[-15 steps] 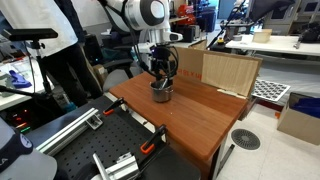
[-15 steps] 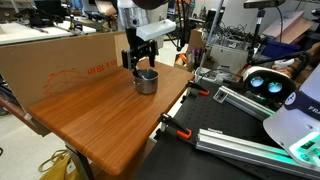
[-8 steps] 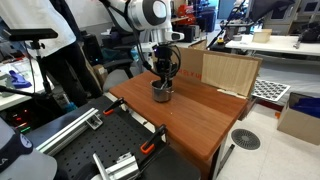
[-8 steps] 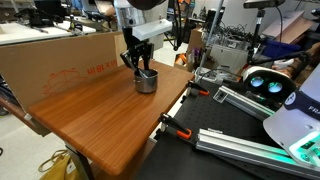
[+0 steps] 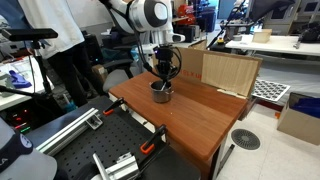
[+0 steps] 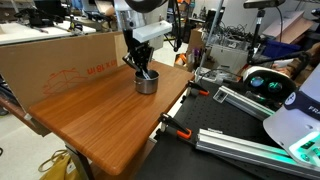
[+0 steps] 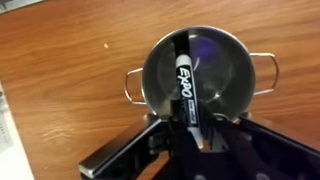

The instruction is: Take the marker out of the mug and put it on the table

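My gripper needs to rise past the pot's rim, cross left in the wrist view to the bare wood beside the pot, lower and release the marker (image 7: 184,78).
The grey metal pot (image 5: 161,94) (image 6: 146,83) stands on the reddish-brown table (image 5: 205,120) (image 6: 100,125), near its far edge. In the wrist view the pot's (image 7: 228,78) shiny inside shows from above, with the black marker (image 7: 184,78) leaning in it. The marker's lettered barrel runs from the far rim down to my gripper (image 7: 190,126). Both fingers press on the marker's near end, so the gripper is shut on it. In both exterior views the gripper (image 5: 161,82) (image 6: 143,70) reaches straight down into the pot's mouth, and the marker shows between the fingers.
A cardboard box (image 5: 228,70) (image 6: 55,60) stands along the table's back. A black metal rig with orange clamps (image 5: 120,140) (image 6: 205,115) adjoins one side of the table. A person (image 5: 60,50) stands beyond the rig. Bare wood (image 7: 60,60) surrounds the pot.
The gripper has sunk slightly into the pot and its jaws have gone from open to shut on the marker. The pot has not moved.
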Available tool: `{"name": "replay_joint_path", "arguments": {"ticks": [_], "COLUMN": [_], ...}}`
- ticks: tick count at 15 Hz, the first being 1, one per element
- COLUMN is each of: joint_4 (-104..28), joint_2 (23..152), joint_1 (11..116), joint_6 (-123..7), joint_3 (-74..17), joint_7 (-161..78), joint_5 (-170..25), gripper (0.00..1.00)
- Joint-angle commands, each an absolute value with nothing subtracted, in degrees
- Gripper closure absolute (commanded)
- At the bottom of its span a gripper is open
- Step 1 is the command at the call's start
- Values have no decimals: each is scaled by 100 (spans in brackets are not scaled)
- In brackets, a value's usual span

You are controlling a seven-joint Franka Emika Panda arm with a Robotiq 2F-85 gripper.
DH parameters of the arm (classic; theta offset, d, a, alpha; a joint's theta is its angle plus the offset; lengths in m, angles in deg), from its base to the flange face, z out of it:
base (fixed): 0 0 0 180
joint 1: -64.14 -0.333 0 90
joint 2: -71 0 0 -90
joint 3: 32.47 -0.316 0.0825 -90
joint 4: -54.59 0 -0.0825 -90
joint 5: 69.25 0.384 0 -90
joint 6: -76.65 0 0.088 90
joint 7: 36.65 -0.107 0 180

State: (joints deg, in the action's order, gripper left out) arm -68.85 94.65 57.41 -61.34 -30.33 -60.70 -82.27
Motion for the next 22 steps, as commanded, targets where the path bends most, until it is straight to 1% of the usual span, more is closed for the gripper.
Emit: {"name": "replay_joint_path", "arguments": {"ticks": [1,5,9,13,19,22], "joint_4": [-6764,-6840,-7006,-6881,-6432,-6216], "joint_2": [9513,9181,8462,7865,7953,8230], "joint_1": [5623,5698,5829,6120,6697,6892], "joint_6": [-5986,-5628,-5475,-4885,-4019,-3944], "joint_3": [-2935,-3021,-3035,-3000,-2795,-2698], "joint_7": [-6087,-5969,-5982,-5776,-4968,-4786], "joint_5": [-8267,-8068,-7884,-7454,-6622,-6340], "gripper": [95,95,95,95,95,95]}}
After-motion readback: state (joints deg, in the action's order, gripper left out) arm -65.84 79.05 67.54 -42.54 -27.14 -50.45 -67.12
